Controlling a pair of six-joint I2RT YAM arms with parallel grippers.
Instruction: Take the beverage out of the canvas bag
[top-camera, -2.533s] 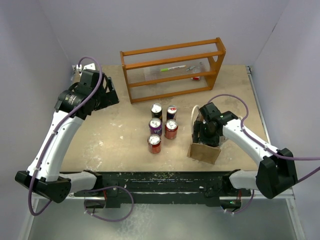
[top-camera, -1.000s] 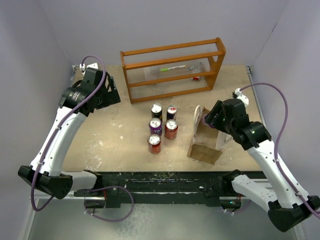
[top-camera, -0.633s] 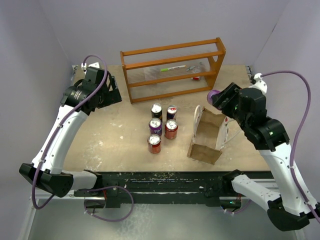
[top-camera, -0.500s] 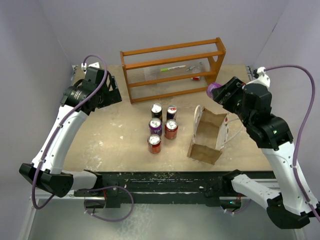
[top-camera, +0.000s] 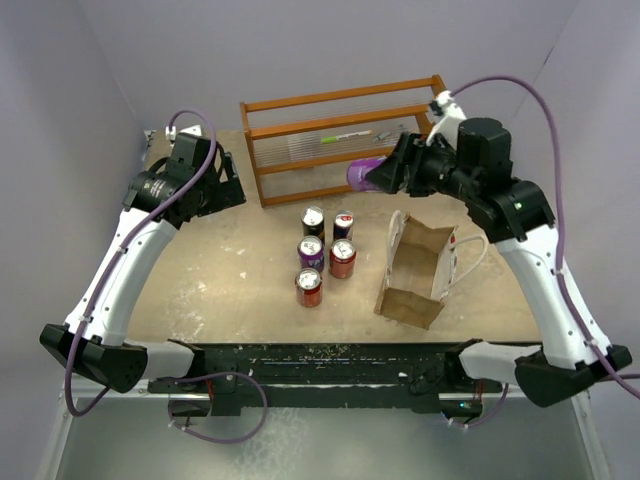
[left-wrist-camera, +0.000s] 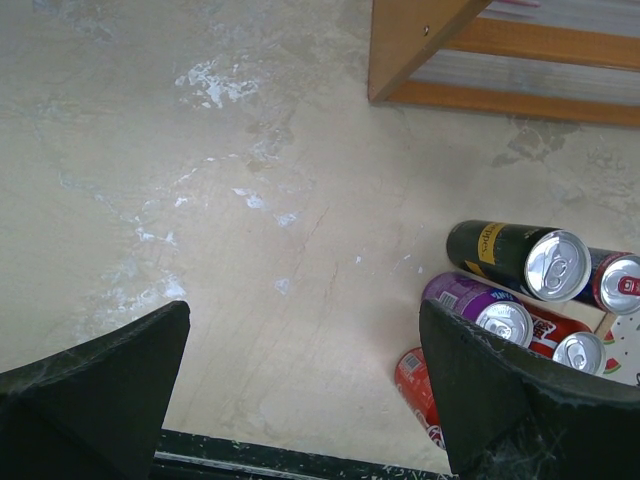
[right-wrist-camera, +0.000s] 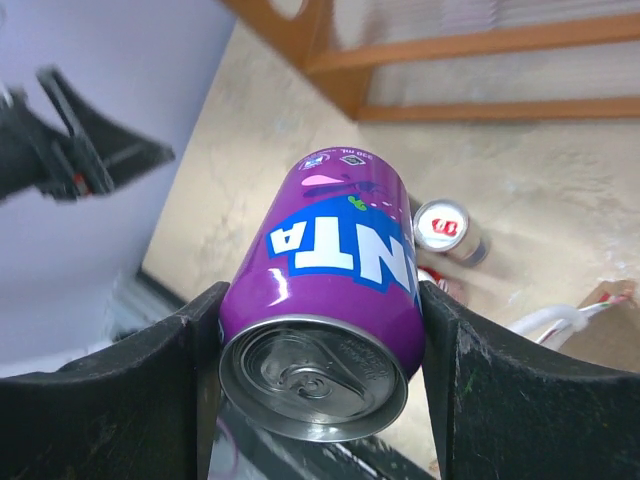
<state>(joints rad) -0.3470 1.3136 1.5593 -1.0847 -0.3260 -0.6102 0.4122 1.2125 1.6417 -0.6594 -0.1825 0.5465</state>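
Observation:
The right gripper next needs to move back and down, turning the can upright, into the gap between the front red can and the bag, because that part of the tabletop is bare.
My right gripper (top-camera: 385, 174) is shut on a purple Fanta can (top-camera: 364, 171) and holds it on its side, high above the table in front of the orange rack. In the right wrist view the can (right-wrist-camera: 330, 270) fills the space between my fingers, its top toward the camera. The tan woven bag (top-camera: 416, 270) with white loop handles stands open on the table below and right of the can; its inside looks empty. My left gripper (top-camera: 228, 183) is open and empty above the table's left part; in the left wrist view it (left-wrist-camera: 300, 400) hovers over bare tabletop.
Several cans (top-camera: 325, 252) stand in a group left of the bag; they also show in the left wrist view (left-wrist-camera: 520, 300). The orange wooden rack (top-camera: 345, 138) stands at the back with a marker on its shelf. The table's front edge (top-camera: 320, 345) is near.
My right arm lifted out of the bag with the purple can and swung it up and left, in front of the rack. The left arm barely moved.

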